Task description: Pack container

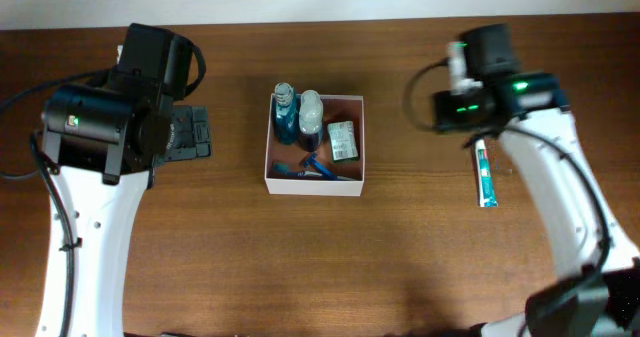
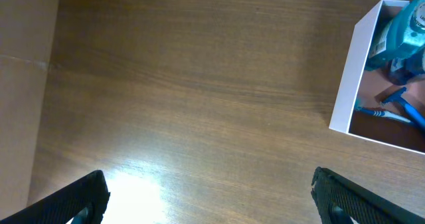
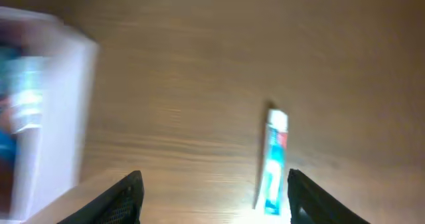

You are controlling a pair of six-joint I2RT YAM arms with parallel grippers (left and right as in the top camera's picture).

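I should move my right gripper toward the finger nearer the toothpaste tube [image 1: 484, 175], then lower to the tube's middle.
The container [image 1: 266, 157] is a square white-walled box with a reddish-brown inside at the table's middle. It holds two blue bottles [image 1: 298, 117], a green-and-white carton [image 1: 342, 140] and a blue razor [image 1: 318, 169]. Its white wall shows in the left wrist view [image 2: 350, 84] and, blurred, in the right wrist view [image 3: 46, 117]. A toothpaste tube [image 1: 484, 175] lies on the table right of the box; in the right wrist view it lies [image 3: 272, 164] just inside the right finger. My right gripper [image 3: 214, 197] is open above it. My left gripper [image 2: 209, 197] is open and empty left of the box.
The brown wooden table [image 1: 320, 257] runs to a pale wall at the back. Black cables hang from both arms. The left arm's body [image 1: 110, 127] stands left of the box, the right arm's body [image 1: 490, 87] right of the tube.
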